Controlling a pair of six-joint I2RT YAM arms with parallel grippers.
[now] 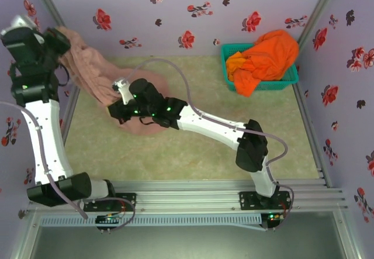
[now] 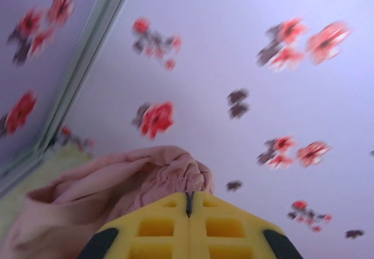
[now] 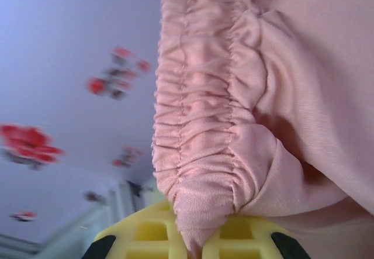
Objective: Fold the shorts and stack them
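I will next swing the waistband of the shorts to the right and down with my right gripper, then let it go on the bare mat between basket (image 1: 228,51) and bar, which lies to the right of the gripper, to spread the bunched shorts.
The pink-beige shorts (image 1: 87,66) hang stretched from the upper left down to the table, where their lower part bunches. My left gripper (image 1: 57,37), raised high at the far left, is shut on one end of them; in the left wrist view the cloth (image 2: 169,174) bulges past the closed yellow fingertips (image 2: 175,203). My right gripper (image 1: 117,100) is well above the table, shut on the gathered waistband (image 3: 198,154), which runs into its jaws (image 3: 196,250). Orange shorts (image 1: 266,57) lie heaped in the teal basket (image 1: 228,51) at the back right.
Floral purple walls close in the back and both sides. The green mat (image 1: 193,154) covers the table floor. The right arm (image 1: 216,127) stretches diagonally across the middle. A metal rail (image 1: 193,192) runs along the near edge.
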